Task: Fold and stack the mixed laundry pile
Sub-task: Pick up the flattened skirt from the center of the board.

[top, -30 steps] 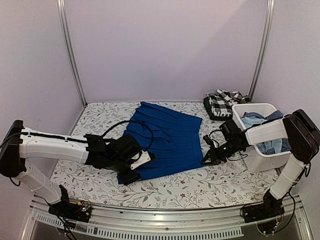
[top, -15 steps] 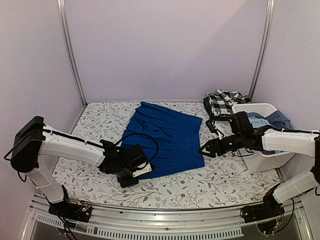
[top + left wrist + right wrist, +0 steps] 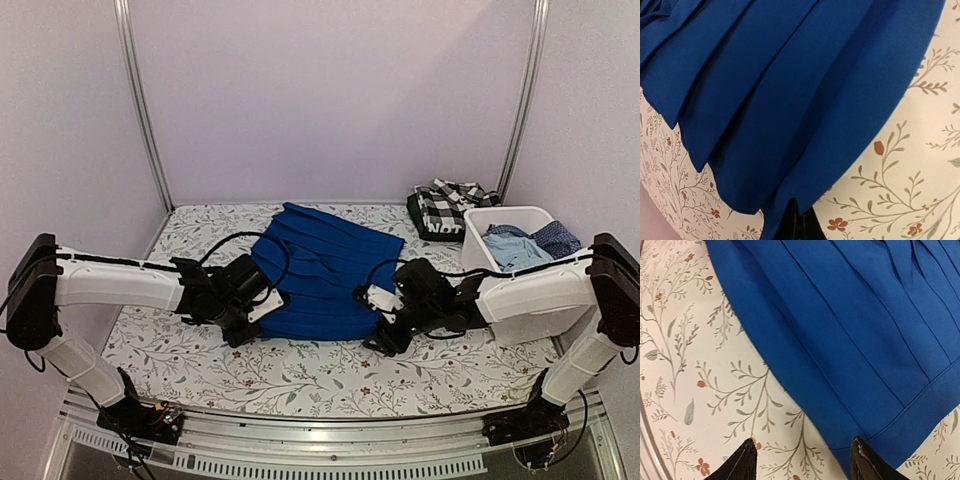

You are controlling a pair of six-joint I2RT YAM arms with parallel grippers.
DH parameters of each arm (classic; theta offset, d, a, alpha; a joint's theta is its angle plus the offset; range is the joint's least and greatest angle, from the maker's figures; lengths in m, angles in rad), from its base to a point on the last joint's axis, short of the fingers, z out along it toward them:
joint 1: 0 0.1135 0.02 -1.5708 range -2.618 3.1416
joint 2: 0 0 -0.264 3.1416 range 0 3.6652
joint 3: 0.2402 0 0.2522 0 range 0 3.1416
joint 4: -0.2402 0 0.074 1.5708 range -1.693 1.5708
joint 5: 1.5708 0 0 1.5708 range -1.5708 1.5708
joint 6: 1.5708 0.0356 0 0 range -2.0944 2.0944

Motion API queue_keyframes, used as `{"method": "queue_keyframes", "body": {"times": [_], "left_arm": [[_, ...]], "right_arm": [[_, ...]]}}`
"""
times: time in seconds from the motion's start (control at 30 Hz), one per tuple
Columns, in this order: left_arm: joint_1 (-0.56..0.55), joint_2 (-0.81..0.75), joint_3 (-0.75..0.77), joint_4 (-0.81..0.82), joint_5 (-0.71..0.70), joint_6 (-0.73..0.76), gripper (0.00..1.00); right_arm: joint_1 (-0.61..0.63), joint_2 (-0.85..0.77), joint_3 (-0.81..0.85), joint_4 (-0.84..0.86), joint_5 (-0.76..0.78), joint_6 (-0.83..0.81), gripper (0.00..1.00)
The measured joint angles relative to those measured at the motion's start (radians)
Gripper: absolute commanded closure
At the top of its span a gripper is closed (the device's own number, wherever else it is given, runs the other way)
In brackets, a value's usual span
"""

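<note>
The right gripper should move down and toward the left gripper, then close on the garment's edge by its near corner, because one of its fingers is over bare table cover.
The royal blue garment lies spread on the patterned table cover, its pleats running from side to side. My left gripper sits at its near left corner. In the left wrist view the left gripper is shut, with the royal blue garment's hem caught at its tips. My right gripper is at the near right corner. The right wrist view shows the right gripper open. One of its fingertips is over the blue garment and the other is over the bare cover.
A white tub stands at the right, holding a pale blue garment and a dark blue checked one. A black-and-white plaid garment lies behind the tub. Metal posts rise at both back corners.
My left gripper has shut on the blue garment's near left hem. My right arm moved a little left and nearer, from the blue garment's right edge to the near right corner, and its gripper opened.
</note>
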State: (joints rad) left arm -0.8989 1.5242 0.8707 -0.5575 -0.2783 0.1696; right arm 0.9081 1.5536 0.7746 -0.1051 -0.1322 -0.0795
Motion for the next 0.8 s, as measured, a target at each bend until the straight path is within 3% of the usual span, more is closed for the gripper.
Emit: {"method": "queue_keyframes", "body": {"times": [0.17, 0.23, 0.47, 0.53, 0.8], "left_arm": [[0.0, 0.0, -0.003, 0.001, 0.001, 0.005, 1.0], [0.001, 0.0, -0.003, 0.0, 0.0, 0.007, 1.0], [0.003, -0.008, -0.008, 0.01, -0.028, 0.014, 1.0], [0.003, -0.019, -0.008, 0.012, -0.045, 0.013, 1.0], [0.0, -0.151, -0.006, -0.035, -0.089, -0.022, 1.0]], "right_arm": [[0.003, 0.11, 0.065, -0.002, 0.09, -0.065, 0.39], [0.009, 0.164, 0.086, -0.003, 0.134, -0.083, 0.44], [0.035, 0.27, 0.167, 0.018, 0.213, -0.116, 0.89], [0.051, 0.281, 0.182, 0.011, 0.237, -0.121, 0.98], [0.158, 0.195, 0.206, -0.132, 0.181, -0.082, 1.0]]}}
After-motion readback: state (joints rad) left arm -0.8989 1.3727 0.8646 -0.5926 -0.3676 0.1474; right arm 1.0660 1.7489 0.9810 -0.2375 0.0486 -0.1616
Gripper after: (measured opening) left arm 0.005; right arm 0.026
